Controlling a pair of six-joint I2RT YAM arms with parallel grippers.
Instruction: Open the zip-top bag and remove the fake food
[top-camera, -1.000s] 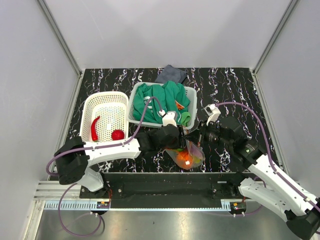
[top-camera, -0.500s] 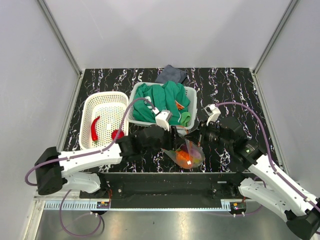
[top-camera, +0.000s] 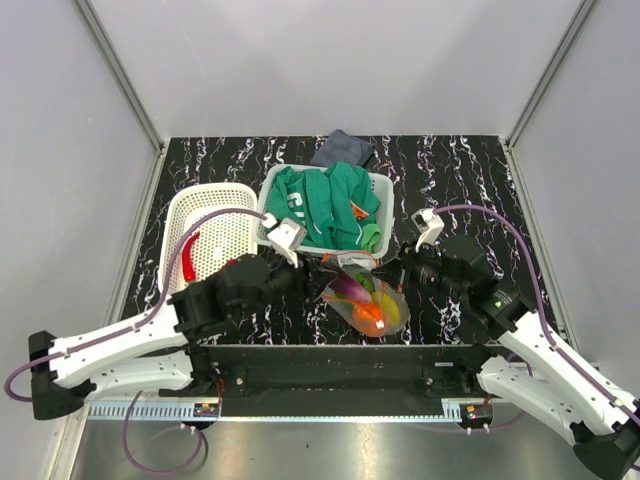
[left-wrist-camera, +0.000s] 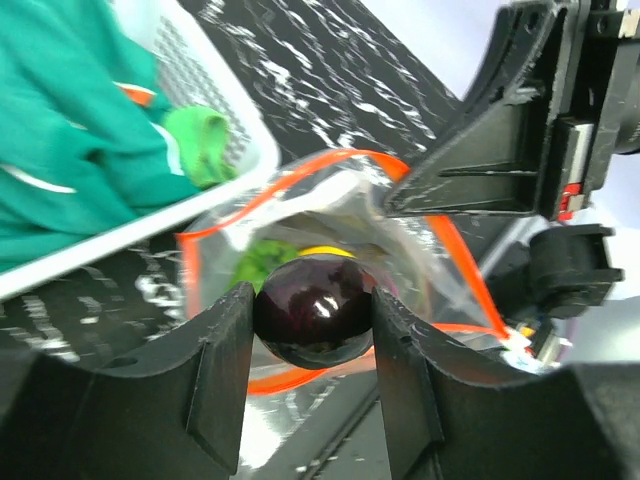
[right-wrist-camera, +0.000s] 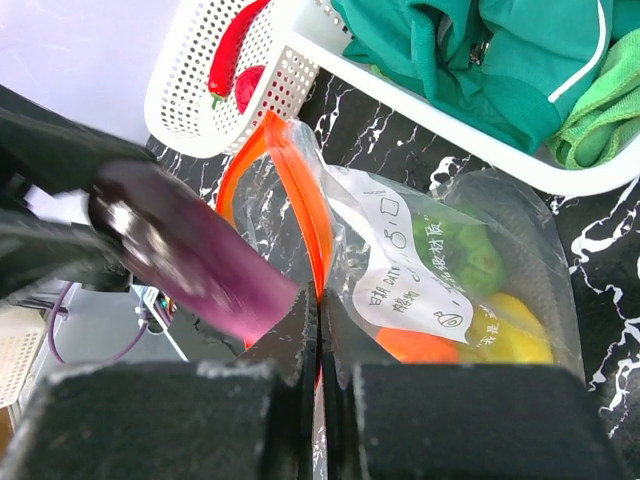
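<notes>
Next I should move my left gripper from the bag (top-camera: 375, 310) down over the basket's bottom beside the chili (top-camera: 188, 255) to release, since that lies to its left in the top view.
The zip-top bag (top-camera: 375, 310) lies on the table's near middle, its orange-red mouth (left-wrist-camera: 300, 170) held open. My right gripper (right-wrist-camera: 320, 310) is shut on the zip strip at the mouth's edge; in the top view it (top-camera: 402, 275) sits at the bag's right. My left gripper (left-wrist-camera: 312, 330) is shut on a dark purple fake food piece (left-wrist-camera: 315, 310), held just outside the mouth, and the piece also shows in the top view (top-camera: 350, 288). Green (right-wrist-camera: 465, 255), orange (right-wrist-camera: 420, 345) and yellow (right-wrist-camera: 515, 325) pieces are inside the bag. A red chili (top-camera: 188, 255) lies in the white perforated basket (top-camera: 215, 200).
A red round fruit (right-wrist-camera: 250, 85) lies beside the chili in the perforated basket. A second white basket (top-camera: 380, 190) behind the bag holds a green garment (top-camera: 325, 205). A grey cloth (top-camera: 342, 148) lies behind that. Side walls enclose the black marbled table.
My left arm has drawn back to the left, bringing the purple piece out of the bag's mouth. My right gripper has stayed shut on the zip strip.
</notes>
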